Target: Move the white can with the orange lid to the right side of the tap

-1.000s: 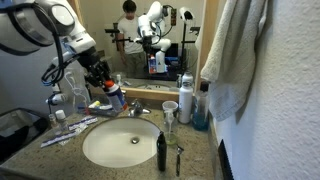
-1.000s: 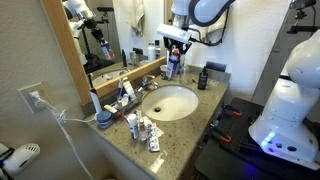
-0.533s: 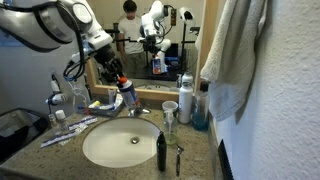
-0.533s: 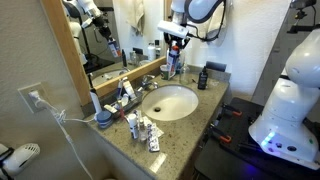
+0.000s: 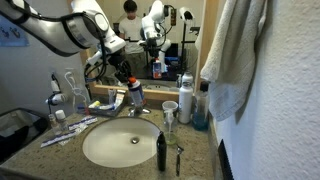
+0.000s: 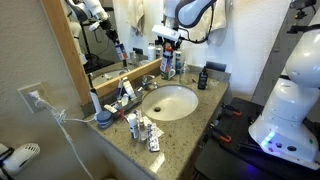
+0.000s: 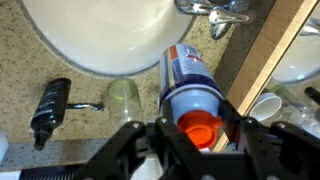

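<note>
I will next move my gripper down past the tap (image 5: pixel 137 111) toward the white cup to release the can, as the open counter between them is below my gripper.
The white can with the orange lid (image 7: pixel 190 80) is clamped between my gripper's (image 7: pixel 198 126) fingers in the wrist view, its orange cap (image 7: pixel 200 128) towards the camera. In both exterior views the gripper (image 5: pixel 124 78) (image 6: pixel 167 48) holds the can (image 5: pixel 135 95) (image 6: pixel 168 64) above the counter at the back of the sink, just over the chrome tap (image 5: pixel 137 111) (image 6: pixel 147 82). The tap (image 7: pixel 215 10) shows at the top edge of the wrist view.
A white cup (image 5: pixel 170 108), a white water bottle (image 5: pixel 186 94) and a clear glass (image 5: pixel 170 125) stand beside the tap. A slim black bottle (image 5: pixel 161 150) (image 7: pixel 48 108) stands at the sink's (image 5: pixel 120 143) front rim. Toiletries (image 5: pixel 70 125) lie on the other side. A towel (image 5: pixel 235 50) hangs nearby.
My gripper has carried the can along the back of the counter, from beside the toiletries to a place above the tap, nearer the white cup.
</note>
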Controlling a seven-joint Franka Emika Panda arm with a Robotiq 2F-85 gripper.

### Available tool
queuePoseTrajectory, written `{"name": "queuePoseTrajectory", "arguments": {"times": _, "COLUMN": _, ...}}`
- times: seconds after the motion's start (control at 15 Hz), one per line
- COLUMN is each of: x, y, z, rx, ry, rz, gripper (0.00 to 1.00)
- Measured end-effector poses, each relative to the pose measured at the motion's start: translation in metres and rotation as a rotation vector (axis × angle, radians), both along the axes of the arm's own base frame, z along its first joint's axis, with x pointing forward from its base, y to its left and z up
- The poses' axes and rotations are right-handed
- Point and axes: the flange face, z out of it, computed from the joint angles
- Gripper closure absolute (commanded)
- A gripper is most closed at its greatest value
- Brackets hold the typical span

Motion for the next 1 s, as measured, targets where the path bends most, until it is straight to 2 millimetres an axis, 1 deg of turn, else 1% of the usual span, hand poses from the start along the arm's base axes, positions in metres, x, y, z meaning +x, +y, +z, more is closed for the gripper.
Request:
{"name": "queuePoseTrajectory", "arguments": {"times": 0.73, "x": 0.065, "y": -0.026, "z": -0.038, "rx": -0.035, "ry": 0.039, "rz": 0.135, "gripper": 0.75}}
{"name": "queuePoseTrajectory", "arguments": {"times": 1.0, "x": 0.085, "y": -0.032, "z": -0.057, "rx": -0.040, "ry": 0.072, "rz": 0.185, "gripper": 0.75}}
